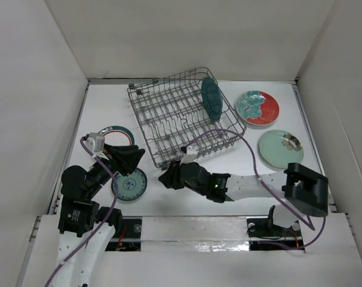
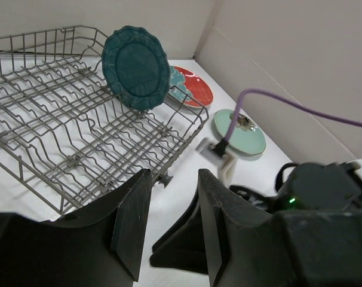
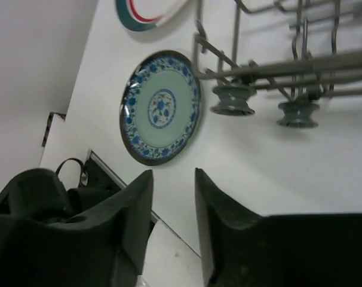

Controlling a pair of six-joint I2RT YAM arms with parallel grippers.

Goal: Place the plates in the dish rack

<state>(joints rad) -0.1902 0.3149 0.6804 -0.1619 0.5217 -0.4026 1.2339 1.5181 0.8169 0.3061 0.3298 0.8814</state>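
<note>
I should lower my right gripper to the left in the top view onto the small teal patterned plate's nearest rim (image 1: 146, 185) (image 3: 190, 139), because the patterned plate is below my gripper on that side.
The grey wire dish rack (image 1: 146, 134) sits mid-table, with the dark teal scalloped plate (image 1: 211, 98) standing upright in its right end. Flat on the table lie the red-and-teal plate (image 1: 257, 107), the mint plate (image 1: 281, 148), the small teal patterned plate (image 1: 130, 184) and the white teal-red rimmed plate (image 1: 116, 131), which is partly hidden by my left arm. My left gripper (image 1: 139, 156) hangs open and empty above the patterned plate, left of the rack's near corner. My right gripper (image 1: 164, 177) is open and empty just right of that plate (image 3: 162, 107), by the rack's feet (image 3: 232, 98).
White walls box the table on three sides. The right arm's purple cable (image 1: 249, 149) loops over the rack's near right corner. In the left wrist view the rack (image 2: 61, 119) fills the left, with the teal plate (image 2: 135, 67) upright and the right arm (image 2: 315, 191) close by.
</note>
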